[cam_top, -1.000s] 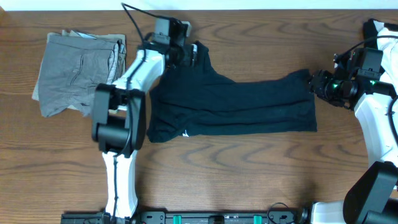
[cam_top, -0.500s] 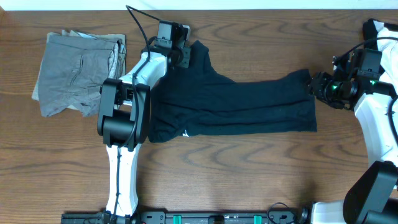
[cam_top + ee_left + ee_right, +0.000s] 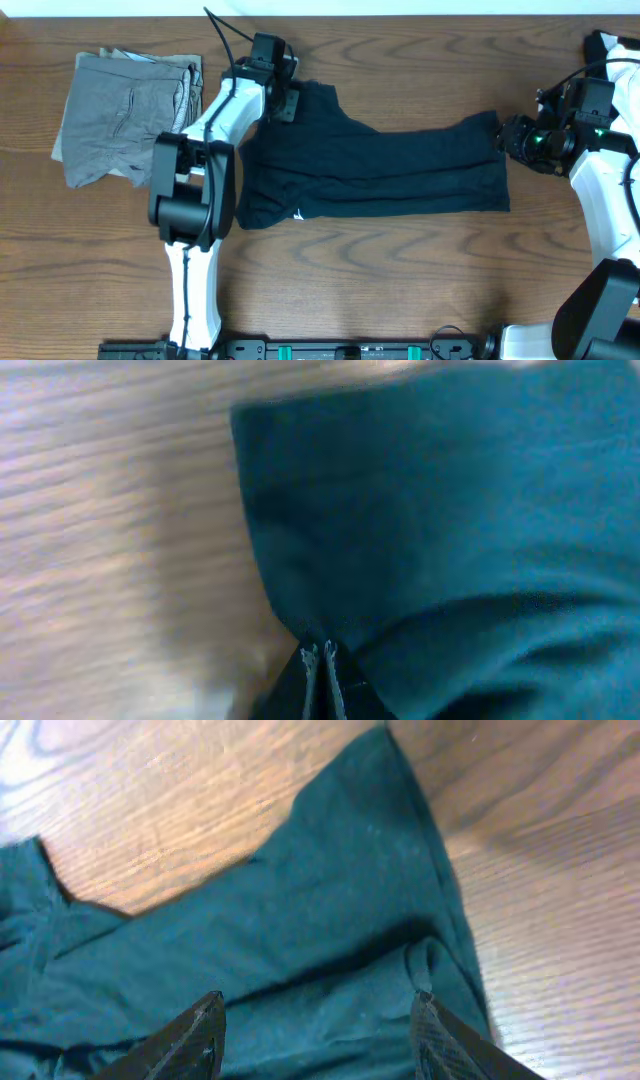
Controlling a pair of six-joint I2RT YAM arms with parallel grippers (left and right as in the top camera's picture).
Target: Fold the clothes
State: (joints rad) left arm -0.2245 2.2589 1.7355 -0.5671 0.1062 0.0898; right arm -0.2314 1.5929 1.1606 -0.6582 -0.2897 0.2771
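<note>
The left gripper lifts the shirt's corner next, draws it back over the near part, which lies back from the gripper with the far side unfolded, and releases.
The clothes (image 3: 390,170), a dark navy T-shirt, lie spread across the middle of the wooden table, with a small white label (image 3: 298,213) near the lower left edge. My left gripper (image 3: 287,100) sits at the shirt's upper left sleeve. In the left wrist view its fingers (image 3: 318,655) are pressed together on the edge of the cloth (image 3: 440,530), which bunches around the tips. My right gripper (image 3: 506,138) hovers at the shirt's right end. In the right wrist view it stands open (image 3: 318,1002) over the fabric (image 3: 330,920) with nothing between its fingers.
A pile of folded grey-khaki garments (image 3: 125,115) lies at the far left of the table (image 3: 400,280). The left arm's white links (image 3: 190,200) stretch along the shirt's left side. The right arm's base (image 3: 610,190) stands at the bottom edge, right of centre.
My left gripper has closed on the sleeve edge, and the sleeve tip has drawn in slightly toward it. The right gripper has stayed open in place.
</note>
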